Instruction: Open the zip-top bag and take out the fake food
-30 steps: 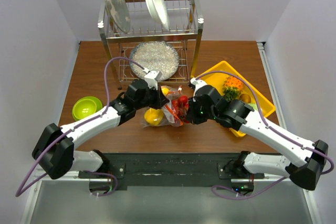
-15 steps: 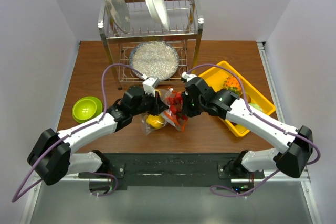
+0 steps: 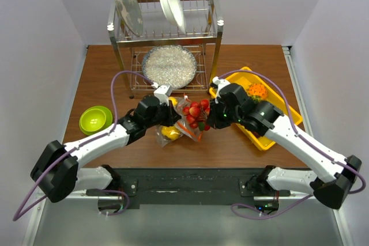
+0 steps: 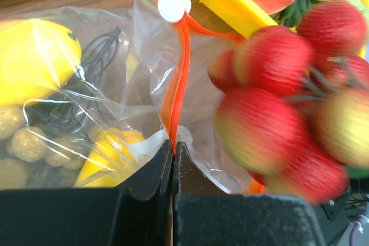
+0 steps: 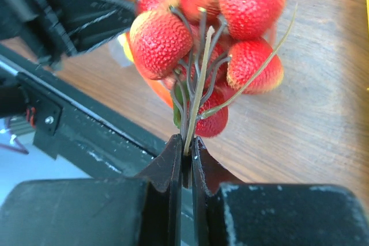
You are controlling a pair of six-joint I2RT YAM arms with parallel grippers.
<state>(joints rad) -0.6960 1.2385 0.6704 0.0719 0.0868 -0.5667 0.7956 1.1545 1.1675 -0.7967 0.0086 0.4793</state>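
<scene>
The yellow tray holds fake food, so the robot's right gripper will carry the red fruits outward over its far end [image 3: 237, 80] beside the dish rack and then lower them.
The clear zip-top bag [image 3: 176, 125] lies on the wooden table between the arms; in the left wrist view [image 4: 115, 84] it holds yellow fake food [image 4: 34, 56] and small brown balls [image 4: 23, 142]. My left gripper [image 4: 173, 145] is shut on the bag's orange-red zipper strip [image 4: 176, 67]. My right gripper [image 5: 187, 145] is shut on the stems of a cluster of red bumpy fake fruits [image 5: 202, 33], held clear of the bag and above the table [image 3: 197, 109], just right of the bag's mouth.
A yellow tray [image 3: 288, 120] with an orange pineapple-like piece [image 3: 256, 91] sits at the right. A dish rack [image 3: 167, 44] with plates stands at the back. A green bowl [image 3: 95, 117] is at the left. The black table edge is near.
My right gripper has pulled the red fruit cluster out of the bag and up to the right. My left gripper keeps its hold on the zipper strip.
</scene>
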